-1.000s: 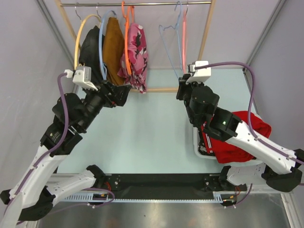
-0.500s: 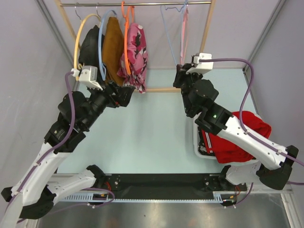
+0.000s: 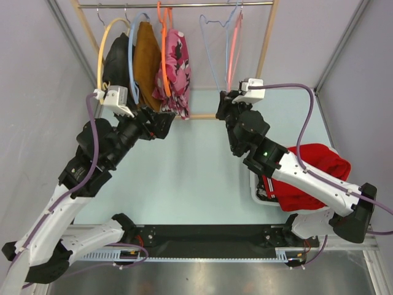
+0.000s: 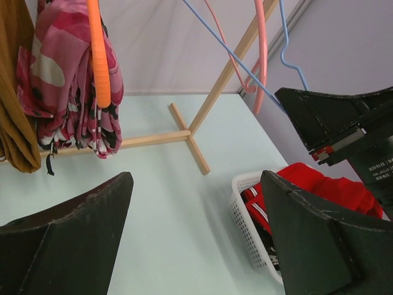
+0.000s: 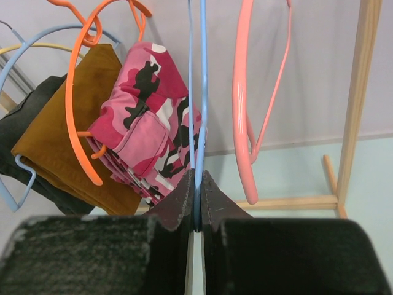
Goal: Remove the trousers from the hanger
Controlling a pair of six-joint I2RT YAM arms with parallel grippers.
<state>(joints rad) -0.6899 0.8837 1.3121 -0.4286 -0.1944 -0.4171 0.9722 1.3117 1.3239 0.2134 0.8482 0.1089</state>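
The red trousers are in the basket, so my right gripper should turn and swing the lower bar of the blue hanger toward the pink camouflage garment (image 3: 175, 67) and then let go of it.
The bright red trousers (image 3: 310, 175) with a white-striped waistband lie heaped in a white basket (image 3: 253, 184) at the right; they also show in the left wrist view (image 4: 334, 190). A bit of black cloth with white splotches (image 4: 273, 253) shows under them. My right gripper (image 3: 220, 106) is shut on the lower bar of an empty blue wire hanger (image 5: 196, 92), which hangs slanted from the rail. My left gripper (image 3: 164, 120) is open and empty, just below the pink camouflage garment (image 3: 175, 67). In its wrist view the fingers (image 4: 67, 233) stand wide apart over the table.
On the rail (image 3: 184, 5) hang a dark garment on a yellow hanger (image 3: 101, 52), a mustard-brown garment (image 3: 147, 58) on a blue hanger, the pink one on an orange hanger (image 3: 163, 55), and an empty salmon hanger (image 3: 233, 58). The wooden rack post (image 3: 267, 43) and foot bar (image 4: 190, 144) stand behind.
My right gripper has moved left and up, dragging the foot of the blue hanger leftwards so it slants. My left arm has shifted slightly to the right.
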